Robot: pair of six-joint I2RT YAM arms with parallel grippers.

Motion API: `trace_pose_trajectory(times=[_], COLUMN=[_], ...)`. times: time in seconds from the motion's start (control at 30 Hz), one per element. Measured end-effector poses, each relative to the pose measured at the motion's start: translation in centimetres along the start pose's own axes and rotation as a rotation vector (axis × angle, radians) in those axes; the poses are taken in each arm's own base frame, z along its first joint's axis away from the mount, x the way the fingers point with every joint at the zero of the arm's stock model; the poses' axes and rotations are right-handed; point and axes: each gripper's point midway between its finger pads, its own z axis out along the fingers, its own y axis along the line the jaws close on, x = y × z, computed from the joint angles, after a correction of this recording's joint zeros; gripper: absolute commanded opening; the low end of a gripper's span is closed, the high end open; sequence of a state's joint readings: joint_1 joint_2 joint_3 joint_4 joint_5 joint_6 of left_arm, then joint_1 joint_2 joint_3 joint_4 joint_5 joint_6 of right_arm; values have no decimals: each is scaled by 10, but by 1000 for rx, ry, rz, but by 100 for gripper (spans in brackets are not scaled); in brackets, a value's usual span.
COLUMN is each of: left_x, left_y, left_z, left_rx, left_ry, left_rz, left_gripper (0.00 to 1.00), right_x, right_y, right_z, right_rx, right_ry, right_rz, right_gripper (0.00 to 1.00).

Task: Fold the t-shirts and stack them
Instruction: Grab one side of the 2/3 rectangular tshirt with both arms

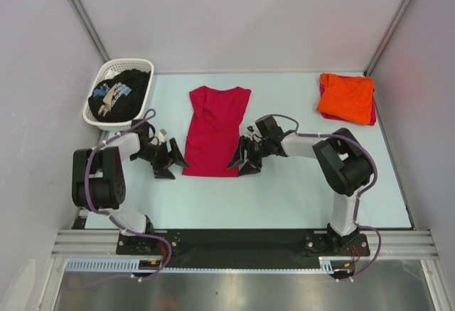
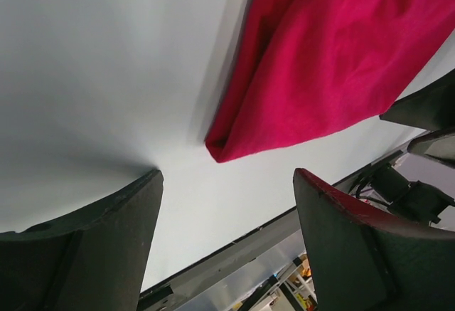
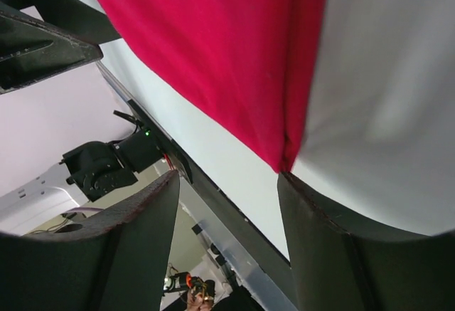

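Note:
I will lower my right gripper and move it to the right in the wrist view next and close it on the red shirt's near corner (image 1: 237, 175) (image 3: 282, 162), because that corner is still below the fingertips and in line with only one of them.
A crimson-red t-shirt (image 1: 215, 129) lies flat mid-table, sleeves folded in, making a long narrow strip. My left gripper (image 1: 168, 161) stands open just left of its near left corner. In the left wrist view the red cloth (image 2: 327, 62) lies beyond the left gripper (image 2: 227, 183), with only bare table between the jaws. My right gripper (image 1: 244, 161) is open at the near right corner. There the red hem (image 3: 213, 48) ends right at one fingertip (image 3: 306, 204), not clamped. A folded orange t-shirt (image 1: 346, 96) rests at the back right. A black printed t-shirt (image 1: 121, 92) is bunched in the basket.
The white lattice basket (image 1: 139, 64) stands at the back left corner of the pale table (image 1: 284, 197). A sliver of red cloth (image 1: 372, 115) shows under the orange shirt's right edge. Grey walls close in the table on three sides.

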State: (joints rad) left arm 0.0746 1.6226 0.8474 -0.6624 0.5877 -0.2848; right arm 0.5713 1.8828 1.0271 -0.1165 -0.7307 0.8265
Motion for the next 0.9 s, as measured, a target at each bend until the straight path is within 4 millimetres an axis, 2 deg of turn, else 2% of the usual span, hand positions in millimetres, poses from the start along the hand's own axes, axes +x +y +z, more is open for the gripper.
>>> trace_pose_trajectory(times=[0.23, 0.47, 0.6, 0.77, 0.9], left_x=[-15, -14, -14, -14, -14], left_y=[-12, -40, -48, -48, -49], left_z=[9, 27, 31, 32, 32], left_rx=[28, 63, 67, 63, 61], left_ry=[26, 92, 111, 122, 130], left_rz=[5, 66, 85, 82, 76], left_gripper=[81, 83, 86, 87, 88], right_x=[-18, -30, -28, -21, -15], right_y=[22, 39, 35, 15, 9], right_z=[17, 17, 15, 9, 0], right_rx=[-28, -31, 5, 102, 147], right_ry=[-3, -8, -1, 11, 11], right_rz=[-19, -49, -52, -46, -59], right_gripper=[63, 63, 63, 64, 64])
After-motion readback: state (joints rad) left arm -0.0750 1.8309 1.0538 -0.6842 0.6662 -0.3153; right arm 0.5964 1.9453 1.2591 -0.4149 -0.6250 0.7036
